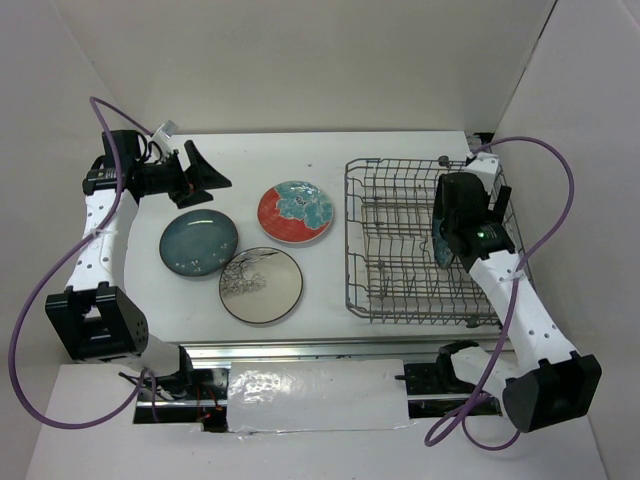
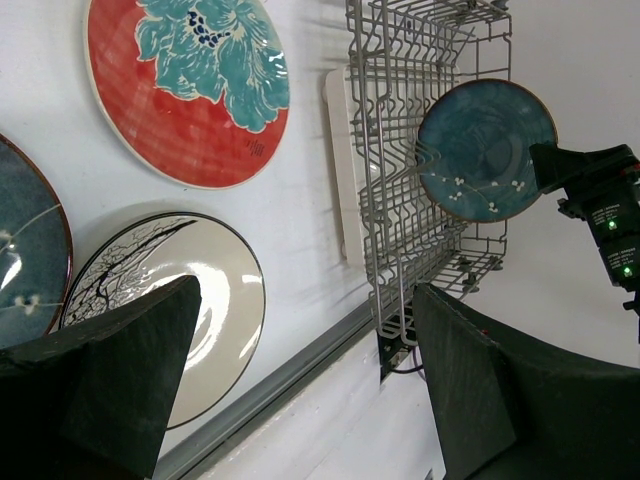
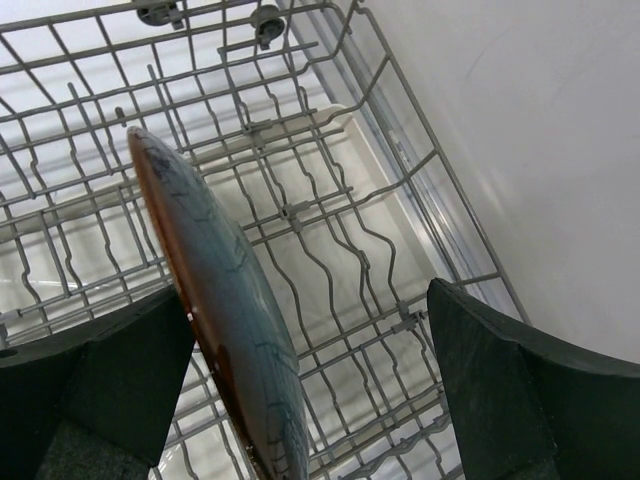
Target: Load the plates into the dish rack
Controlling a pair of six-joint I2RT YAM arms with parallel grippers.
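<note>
The red plate's rim facing my left gripper is uncovered, so my left gripper should lower onto it toward the right in the top view.
Three plates lie flat on the white table: a teal-blue plate (image 1: 198,243), a red plate with a teal flower (image 1: 296,211) and a grey-white plate with a branch drawing (image 1: 260,285). The second teal-blue plate (image 2: 487,150) stands on edge between tines in the grey wire dish rack (image 1: 352,240). My right gripper (image 1: 458,235) hangs over that plate (image 3: 230,320), jaws wide open, with the plate just beside its left finger (image 3: 110,380). My left gripper (image 1: 210,188) is open and empty, above the table behind the flat teal plate.
The dish rack (image 3: 330,180) sits on a white tray at the table's right. White walls close in the back and both sides. A metal rail (image 2: 270,385) runs along the near table edge.
</note>
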